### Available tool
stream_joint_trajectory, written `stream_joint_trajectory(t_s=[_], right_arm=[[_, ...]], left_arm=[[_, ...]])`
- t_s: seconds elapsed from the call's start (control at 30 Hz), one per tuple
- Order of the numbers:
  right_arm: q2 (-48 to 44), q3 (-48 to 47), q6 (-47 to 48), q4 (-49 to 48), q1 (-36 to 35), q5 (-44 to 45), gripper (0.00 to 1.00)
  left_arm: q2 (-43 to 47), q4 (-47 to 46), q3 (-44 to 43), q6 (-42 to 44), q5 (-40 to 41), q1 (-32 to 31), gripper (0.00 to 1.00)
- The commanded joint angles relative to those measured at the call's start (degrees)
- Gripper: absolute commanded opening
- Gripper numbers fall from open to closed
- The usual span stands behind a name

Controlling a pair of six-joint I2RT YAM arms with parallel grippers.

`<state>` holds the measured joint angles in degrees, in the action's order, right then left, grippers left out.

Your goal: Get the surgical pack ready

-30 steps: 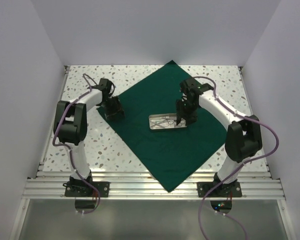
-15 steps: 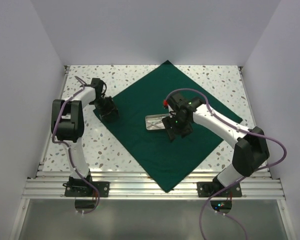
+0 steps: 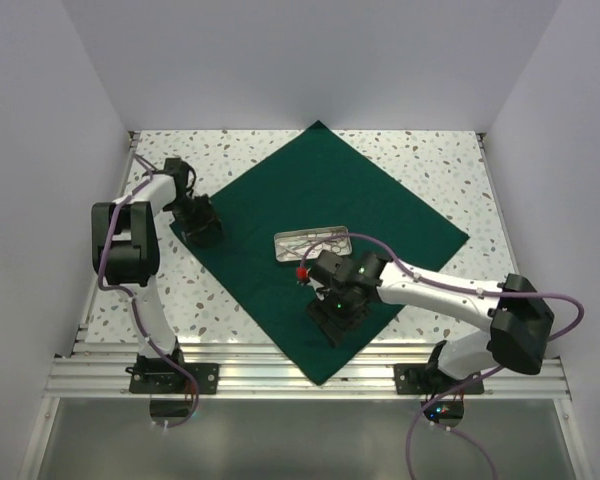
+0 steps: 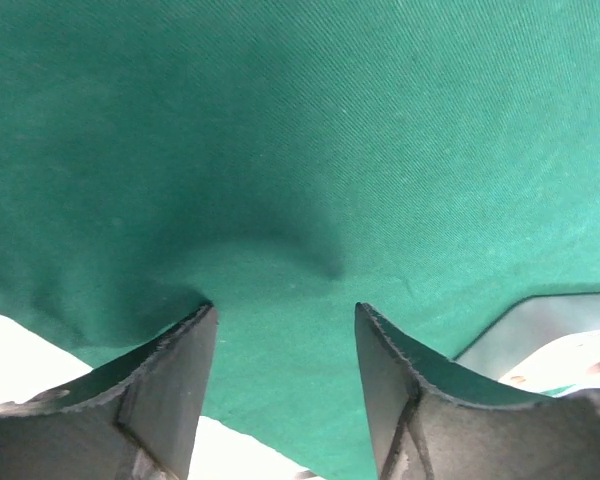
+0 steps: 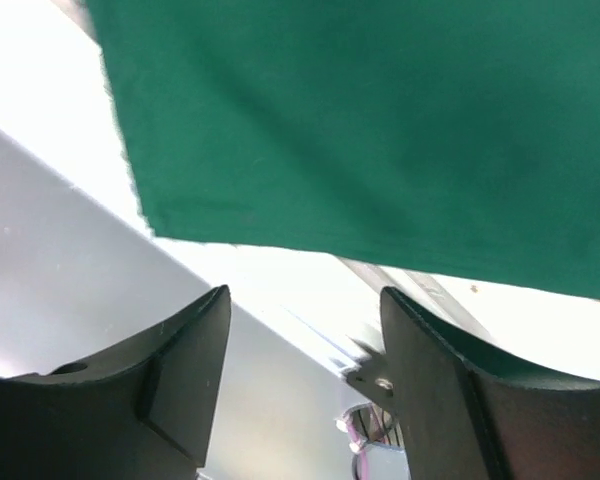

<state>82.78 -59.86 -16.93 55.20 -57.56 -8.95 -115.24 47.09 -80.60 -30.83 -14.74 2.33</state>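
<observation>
My right gripper should next move back and down onto the drape's near corner [image 3: 320,377] [image 5: 167,223] over the aluminium bar. Then it should close.
The surgical pack lies opened out: a dark green drape [image 3: 360,200] spread as a diamond on the table, with a small steel tray [image 3: 313,243] holding silver instruments near its middle. My left gripper [image 3: 202,228] sits on the drape's left corner. In the left wrist view its jaws [image 4: 285,310] stand apart, tips down on wrinkled drape [image 4: 300,130], with the tray's edge [image 4: 550,320] at the right. My right gripper [image 3: 332,320] hovers over the drape's near corner. In the right wrist view it [image 5: 305,292] is open and empty, below the drape's edge [image 5: 380,120].
Speckled tabletop [image 3: 430,160] shows around the drape. An aluminium rail [image 3: 310,375] runs along the near edge, where both arm bases are bolted. White walls close in the left, right and back sides.
The drape and tray have slid left. My left gripper moved left with the drape's corner. My right arm swung from the tray to the drape's near corner and its jaws widened.
</observation>
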Motion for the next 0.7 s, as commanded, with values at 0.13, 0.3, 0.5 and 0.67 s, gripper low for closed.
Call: stream_joint_trajectory(t_s=[0.13, 0.3, 0.5, 0.67], right_arm=[[-1.23, 5.11, -6.98, -9.94, -15.88, 1.47, 0.73], [7.2, -3.66, -7.24, -9.59, -25.05, 8.76, 0.78], [14.95, -7.12, -9.61, -7.83, -27.08, 16.5, 0.77], [16.26, -5.71, -9.61, -8.44, -27.17, 18.0, 0.73]], left_arm=[[8.16, 3.88, -2.81, 4.47, 3.58, 1.1, 0.65], [16.61, 4.15, 1.57, 2.44, 1.21, 1.01, 0.66], [27.86, 3.89, 8.95, 0.25, 0.33, 1.01, 0.65], [34.81, 4.15, 14.23, -0.02, -1.25, 0.92, 0.65]])
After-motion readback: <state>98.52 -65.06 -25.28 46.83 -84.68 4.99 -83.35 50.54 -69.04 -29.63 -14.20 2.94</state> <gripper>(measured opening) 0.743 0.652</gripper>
